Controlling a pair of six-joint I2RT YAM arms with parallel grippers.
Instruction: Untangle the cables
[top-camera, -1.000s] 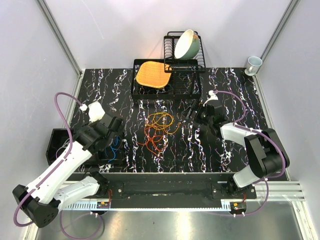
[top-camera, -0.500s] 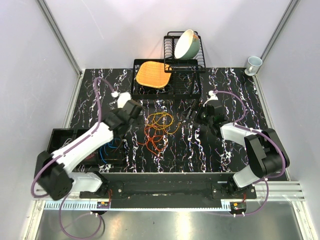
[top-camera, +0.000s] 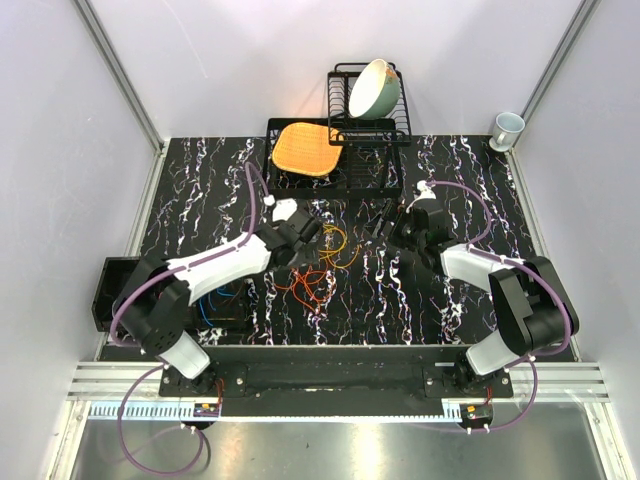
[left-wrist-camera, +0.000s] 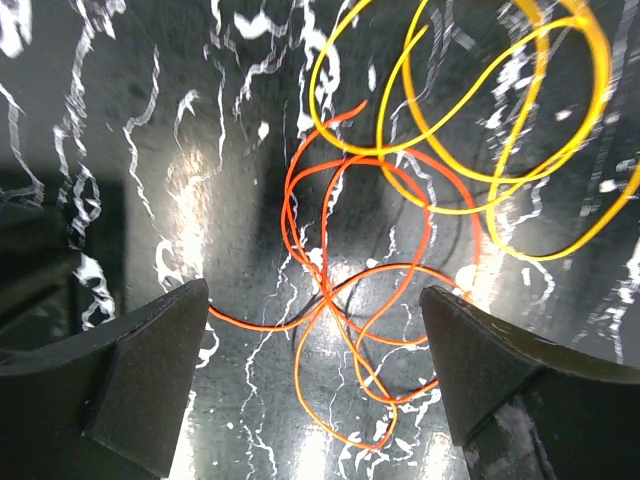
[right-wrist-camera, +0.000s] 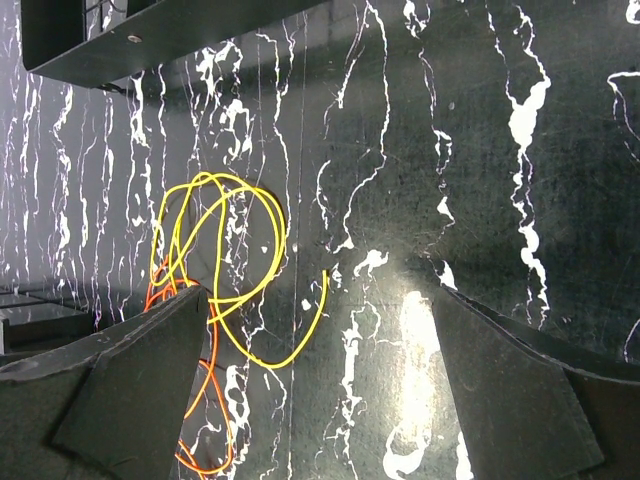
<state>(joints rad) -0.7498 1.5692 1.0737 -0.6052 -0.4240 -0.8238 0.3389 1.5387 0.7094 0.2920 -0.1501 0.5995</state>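
My left gripper moves down and back and closes on the crossing of the orange loops next, since several pieces of cable meet there in one spot.
A loose tangle of thin cables (top-camera: 322, 262) lies mid-table: yellow loops (top-camera: 334, 240) at the back, orange-red loops (top-camera: 305, 284) in front. My left gripper (top-camera: 312, 233) is open and empty, hovering over the tangle's left edge. In the left wrist view orange loops (left-wrist-camera: 360, 300) cross between its fingers and yellow loops (left-wrist-camera: 500, 130) lie beyond. My right gripper (top-camera: 382, 222) is open and empty, to the right of the tangle. The right wrist view shows yellow loops (right-wrist-camera: 215, 260) and orange strands (right-wrist-camera: 205, 420) near its left finger. A blue cable (top-camera: 215, 305) lies in the black box.
A black box (top-camera: 105, 290) stands at the table's left edge. A black tray (top-camera: 390, 180) at the back holds an orange mat (top-camera: 303, 147). A wire rack (top-camera: 335, 100) holds a pale bowl (top-camera: 373, 88). A cup (top-camera: 507, 128) stands at the back right corner.
My left arm has swung from over the black box at the left to the right and back, over the tangle's left edge. The right arm has not moved.
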